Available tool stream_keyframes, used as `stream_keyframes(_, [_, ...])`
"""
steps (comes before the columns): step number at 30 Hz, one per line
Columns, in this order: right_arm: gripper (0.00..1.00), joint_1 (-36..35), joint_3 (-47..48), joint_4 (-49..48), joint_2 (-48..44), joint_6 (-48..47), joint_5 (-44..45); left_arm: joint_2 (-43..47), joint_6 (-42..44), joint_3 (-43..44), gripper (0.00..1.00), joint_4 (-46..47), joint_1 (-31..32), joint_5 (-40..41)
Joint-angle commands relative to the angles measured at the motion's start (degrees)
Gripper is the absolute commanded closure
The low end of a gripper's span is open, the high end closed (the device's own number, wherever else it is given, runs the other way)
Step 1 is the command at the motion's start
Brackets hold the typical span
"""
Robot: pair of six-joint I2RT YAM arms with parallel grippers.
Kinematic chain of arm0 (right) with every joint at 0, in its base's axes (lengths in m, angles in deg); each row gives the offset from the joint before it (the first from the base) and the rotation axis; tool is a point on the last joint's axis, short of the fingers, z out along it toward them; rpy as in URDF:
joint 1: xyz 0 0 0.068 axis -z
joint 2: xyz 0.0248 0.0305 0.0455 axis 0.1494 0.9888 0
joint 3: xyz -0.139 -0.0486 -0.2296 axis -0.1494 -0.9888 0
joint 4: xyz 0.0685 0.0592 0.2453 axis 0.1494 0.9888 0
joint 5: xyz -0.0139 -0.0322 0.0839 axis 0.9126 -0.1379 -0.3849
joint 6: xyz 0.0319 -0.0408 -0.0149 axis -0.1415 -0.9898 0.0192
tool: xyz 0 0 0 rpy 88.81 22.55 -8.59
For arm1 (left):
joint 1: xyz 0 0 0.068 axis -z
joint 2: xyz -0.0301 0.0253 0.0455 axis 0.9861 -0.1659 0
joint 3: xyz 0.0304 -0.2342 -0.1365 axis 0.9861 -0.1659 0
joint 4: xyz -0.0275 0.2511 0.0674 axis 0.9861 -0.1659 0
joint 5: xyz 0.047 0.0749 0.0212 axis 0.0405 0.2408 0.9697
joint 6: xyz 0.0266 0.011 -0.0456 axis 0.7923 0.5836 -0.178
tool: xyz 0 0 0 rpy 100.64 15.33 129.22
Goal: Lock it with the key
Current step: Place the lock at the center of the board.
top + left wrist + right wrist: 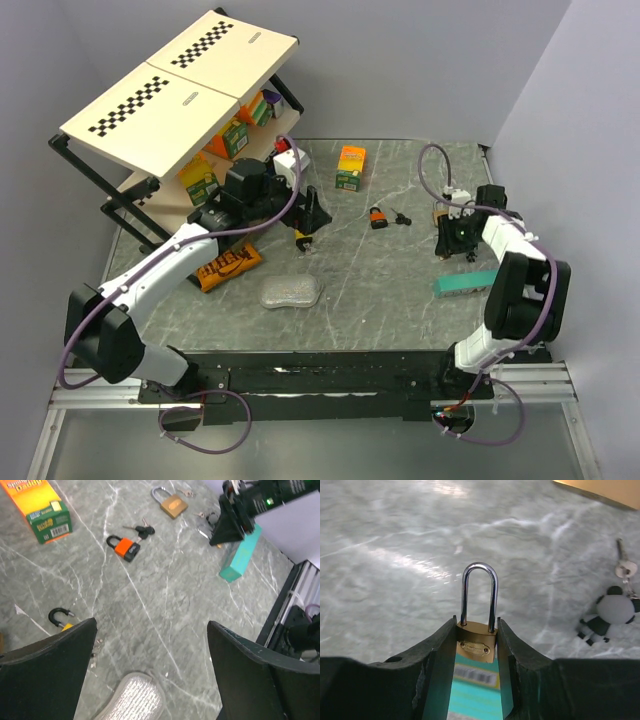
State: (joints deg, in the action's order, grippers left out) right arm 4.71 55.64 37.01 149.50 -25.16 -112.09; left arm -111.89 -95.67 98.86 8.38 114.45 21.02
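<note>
The right gripper moves down and toward the keychain onto the bare marble beside the keychain [614,611] next, since that patch is clear for releasing the small brass padlock.
My right gripper [477,629] is shut on a small brass padlock [476,644]; its silver shackle [480,587] points away from the wrist over the marble table. A key on a black-and-white keychain [614,611] lies to its right. My left gripper [151,625] is open and empty above the table. Beyond it lie an orange padlock [127,548] with black-headed keys [142,529] and another brass padlock [171,506]. A yellow padlock [60,619] is partly hidden by the left finger. In the top view, the left gripper [305,238] is mid-table and the right gripper [450,245] at the right.
A teal box [465,284] lies below the right gripper. A silver pouch [292,292] and a snack bag [228,265] lie front left. An orange-green box [350,167] stands at the back. A tilted shelf [180,90] with boxes fills the back left.
</note>
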Motion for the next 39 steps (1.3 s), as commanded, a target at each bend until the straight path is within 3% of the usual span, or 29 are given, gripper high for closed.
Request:
stream_keyframes(1, [0.98, 1.6, 5.1, -2.1, 4.6, 1.9, 3.9, 0.4, 2.0, 0.5, 0.04, 1.0, -2.7, -6.0])
stream_keyframes(14, [0.91, 2.1, 10.3, -2.2, 13.5, 5.7, 8.5, -2.4, 3.7, 1.9, 0.04, -6.7, -3.0, -1.5])
stream_keyframes(19, [0.77, 2.0, 10.4, -1.8, 14.5, 7.0, 9.2, -4.6, 5.7, 1.6, 0.04, -8.7, -3.0, 0.4])
stream_keyframes(23, [0.59, 2.0, 10.2, -1.2, 15.1, 7.6, 9.3, -6.3, 6.0, 1.0, 0.04, -8.5, -3.0, 1.6])
stream_keyframes(27, [0.47, 2.1, 10.4, -0.8, 15.1, 8.5, 9.3, -8.2, 5.4, 1.6, 0.04, -8.5, -3.1, 2.9])
stream_keyframes(34, [0.27, 2.0, 11.0, 0.9, 11.2, 9.2, 6.9, -13.8, -0.9, 4.9, 0.02, -9.4, -3.0, 9.2])
stream_keyframes(37, [0.15, 1.9, 11.4, 1.2, 7.6, 9.1, 5.1, -17.7, -5.4, 7.3, 0.01, -10.4, -2.6, 13.4])
stream_keyframes(39, [0.01, 1.9, 11.4, 0.9, 5.4, 8.7, 4.4, -20.3, -7.1, 9.1, 0.04, -11.1, -2.4, 16.2])
